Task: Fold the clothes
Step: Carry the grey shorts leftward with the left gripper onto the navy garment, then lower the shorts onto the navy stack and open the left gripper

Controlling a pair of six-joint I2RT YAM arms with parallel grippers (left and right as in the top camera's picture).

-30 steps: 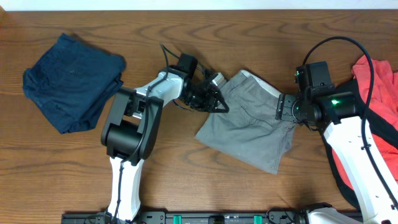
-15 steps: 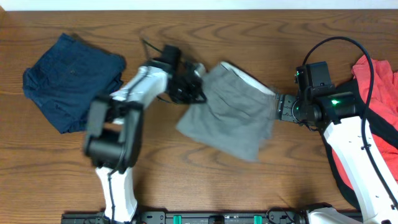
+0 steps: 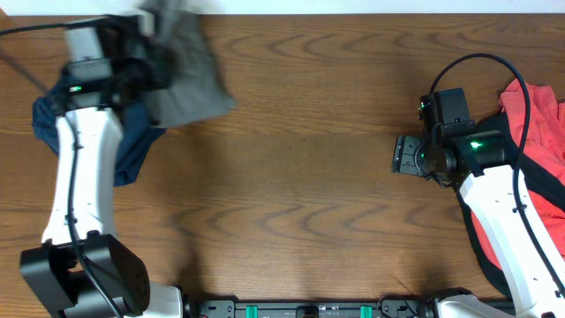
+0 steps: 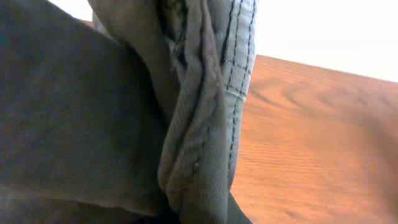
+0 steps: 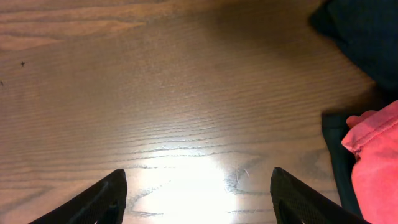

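The shorts [image 3: 183, 78] will go to the left in the overhead view and down with my left gripper next, and it will let go of them onto the navy blue garment [image 3: 132, 150], which is below it.
The grey shorts [image 3: 183, 78] hang bunched from my left gripper [image 3: 146, 44] at the table's far left, above the navy blue garment [image 3: 132, 150]. In the left wrist view the grey cloth [image 4: 124, 124] fills the left and middle of the frame and hides the fingers; stitched seams [image 4: 233, 56] run down it. My right gripper [image 3: 408, 156] is open and empty over bare wood; its two black fingertips [image 5: 109, 196] show wide apart in the right wrist view. A red garment [image 3: 538, 132] with black cloth under it lies at the right edge.
The wooden table [image 3: 309, 177] spans the view. In the right wrist view red cloth [image 5: 376, 162] and dark cloth [image 5: 367, 31] lie to the right of the fingers. A black rail [image 3: 291, 309] runs along the front edge.
My left arm has swung far to the left, dragging the grey shorts from the table's middle over the navy garment. The right gripper has stayed in place.
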